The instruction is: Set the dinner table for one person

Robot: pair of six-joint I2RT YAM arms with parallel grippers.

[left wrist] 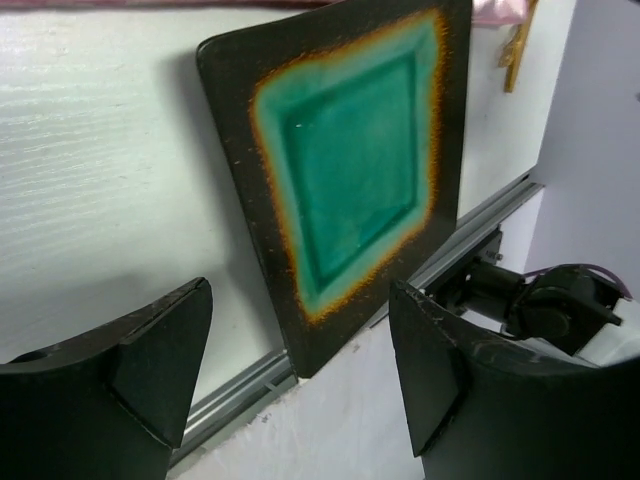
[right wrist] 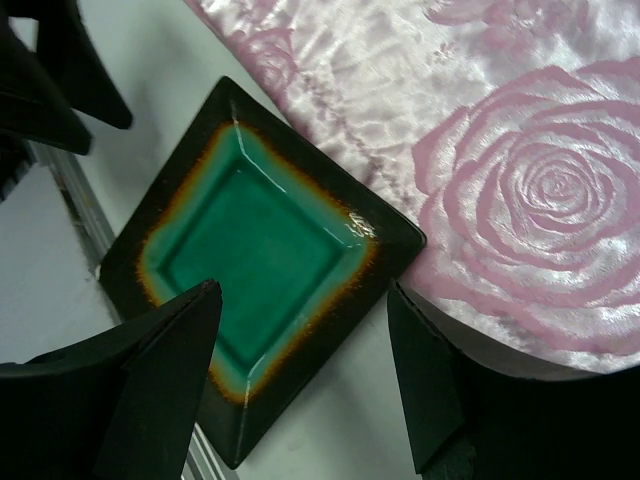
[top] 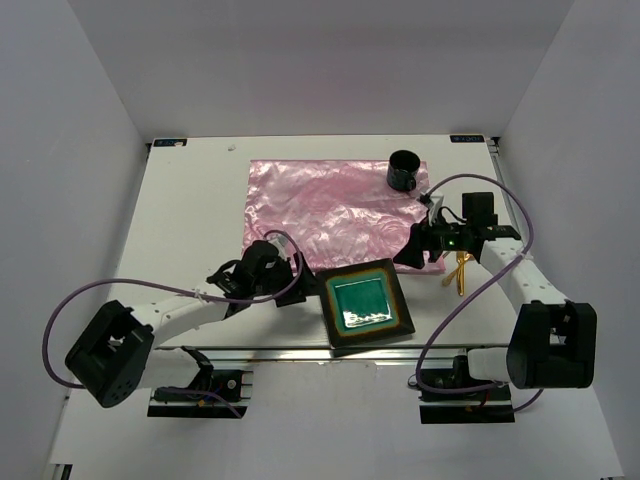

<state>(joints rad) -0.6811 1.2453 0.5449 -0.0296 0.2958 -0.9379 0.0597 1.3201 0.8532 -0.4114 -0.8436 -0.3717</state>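
Note:
My left gripper lowers across to the plate's nearest rim [top: 328,308] [left wrist: 274,252] next, below it and to its right in the top view, one finger beneath the raised rim.
The white dinner table [top: 190,220] carries a shiny pink placemat [top: 330,205] at its middle back. A square plate [top: 368,305] with a dark rim and green centre lies turned at an angle at the front edge, its far corner touching the placemat and its near corner over the metal rail. My left gripper [top: 297,288] is open and empty just left of the plate [left wrist: 350,150]. My right gripper [top: 410,250] is open and empty above the placemat's right front corner, looking down on the plate [right wrist: 250,250] and the placemat [right wrist: 520,150].
A black cup [top: 404,170] stands on the placemat's far right corner. Gold cutlery [top: 461,270] lies on the table right of the placemat, under the right arm, and shows in the left wrist view [left wrist: 518,45]. White walls enclose the table on three sides.

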